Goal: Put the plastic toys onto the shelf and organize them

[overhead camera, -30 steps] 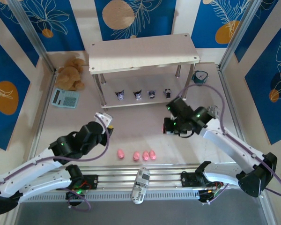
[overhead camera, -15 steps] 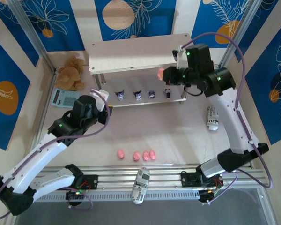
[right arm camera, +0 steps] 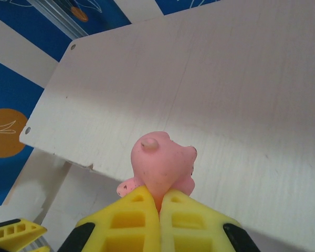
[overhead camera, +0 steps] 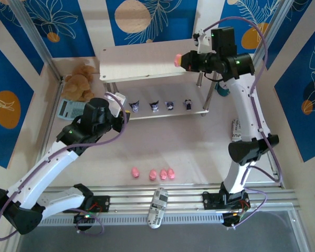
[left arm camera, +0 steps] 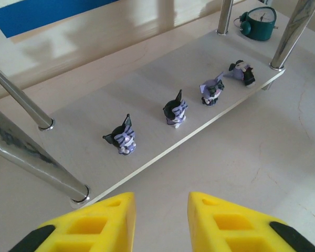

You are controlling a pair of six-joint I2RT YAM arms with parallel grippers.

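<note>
The right gripper brings the pink pig down and toward the shelf's middle onto the near part of the top board [overhead camera: 169,66] next, then releases it, since the top board is bare.
The shelf [overhead camera: 147,60] stands at the back of the table, with several purple-and-white figurines in a row on its lower board [left arm camera: 94,131]; the leftmost figurine [left arm camera: 123,137] is nearest my left gripper. My left gripper [left arm camera: 160,202] hovers open and empty over the table just in front of that board's left end, beside the shelf's left front leg. My right gripper [right arm camera: 160,197] is shut on a pink pig [right arm camera: 160,163], held above the right part of the top board [right arm camera: 226,94]. Several more pink pigs [overhead camera: 153,174] lie in a row on the table near the front.
A brown teddy bear [overhead camera: 80,81] and a calculator [overhead camera: 68,108] lie left of the shelf. A teal clock [left arm camera: 258,23] stands to the right of its right legs. One white cylinder [overhead camera: 237,130] lies at the right, another [overhead camera: 158,207] on the front rail.
My right arm has lifted the pink pig from low over the table up to above the shelf's top board. My left gripper has moved forward to the shelf's lower left front.
</note>
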